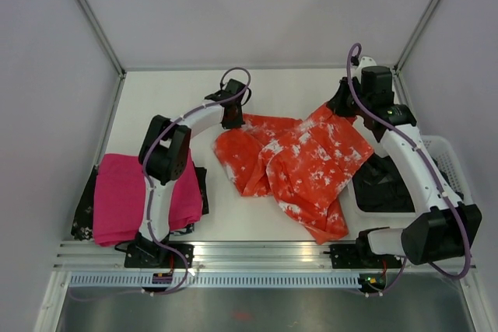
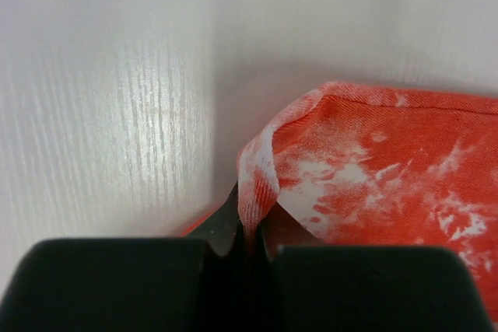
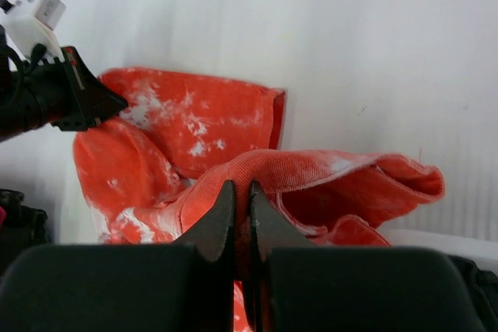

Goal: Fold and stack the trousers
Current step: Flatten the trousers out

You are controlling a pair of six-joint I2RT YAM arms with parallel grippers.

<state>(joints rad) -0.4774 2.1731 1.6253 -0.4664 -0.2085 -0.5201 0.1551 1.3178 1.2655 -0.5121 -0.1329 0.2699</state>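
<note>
The trousers [image 1: 299, 161] lie crumpled, so my left gripper needs to rise, pull left in the top view and release above bare table beyond the folded cloth.
The trousers [image 1: 299, 161], orange-red with white blotches, lie crumpled across the middle of the white table. My left gripper [image 1: 233, 120] is at their far left corner, shut on a pinched fold of the hem [image 2: 257, 192]. At their far right corner, my right gripper [image 1: 342, 106] is shut on a raised ridge of the same trousers [image 3: 311, 172], which it holds well above the table. In the right wrist view the left gripper [image 3: 93, 103] shows at the left, on the cloth. One leg end reaches toward the near edge [image 1: 331, 227].
A folded magenta-pink cloth [image 1: 124, 196] lies at the near left on a dark garment [image 1: 84, 211]. A white basket [image 1: 447, 162] with black cloth [image 1: 381, 184] stands at the right. Grey walls and metal posts enclose the table; a rail [image 1: 257, 253] runs along the front.
</note>
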